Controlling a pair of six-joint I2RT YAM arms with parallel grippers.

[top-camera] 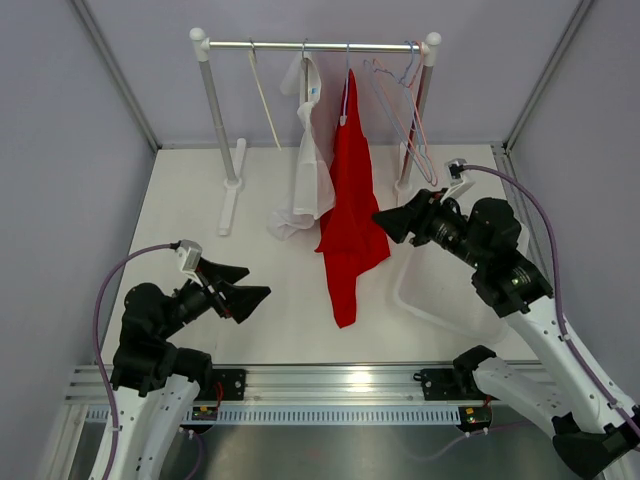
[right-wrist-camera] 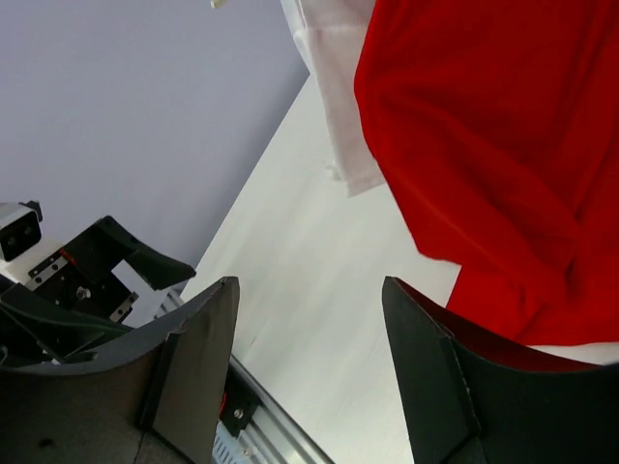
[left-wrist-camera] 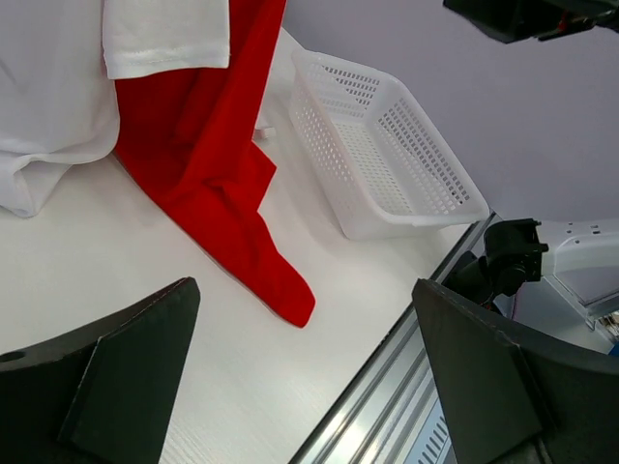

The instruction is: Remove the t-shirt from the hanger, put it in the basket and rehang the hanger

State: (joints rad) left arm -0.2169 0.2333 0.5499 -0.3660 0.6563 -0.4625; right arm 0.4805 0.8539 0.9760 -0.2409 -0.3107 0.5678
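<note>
The red fold at the hanger's lower end [top-camera: 345,130], where shirt meets hanger, is outward, so I should next turn my right gripper toward the rack and reach outward there.
A red t-shirt [top-camera: 350,200] hangs on a hanger [top-camera: 347,75] from the metal rail [top-camera: 320,45]. Its lower end trails on the table. It shows in the left wrist view [left-wrist-camera: 213,155] and the right wrist view [right-wrist-camera: 503,145]. A white t-shirt [top-camera: 310,170] hangs just left of it, bunched on the table. My right gripper [top-camera: 383,225] is open and empty, right beside the red shirt's right edge; in its wrist view [right-wrist-camera: 308,285] red cloth lies behind the right finger. My left gripper [top-camera: 258,280] is open and empty, well above the table, left of the shirt's tail [left-wrist-camera: 306,285].
The white clothes rack stands at the back on two posts [top-camera: 215,110]. Empty wire hangers [top-camera: 405,110] hang at the rail's right end. A white mesh basket [left-wrist-camera: 387,145] lies on the table right of the red shirt, under my right arm. Grey walls enclose the table.
</note>
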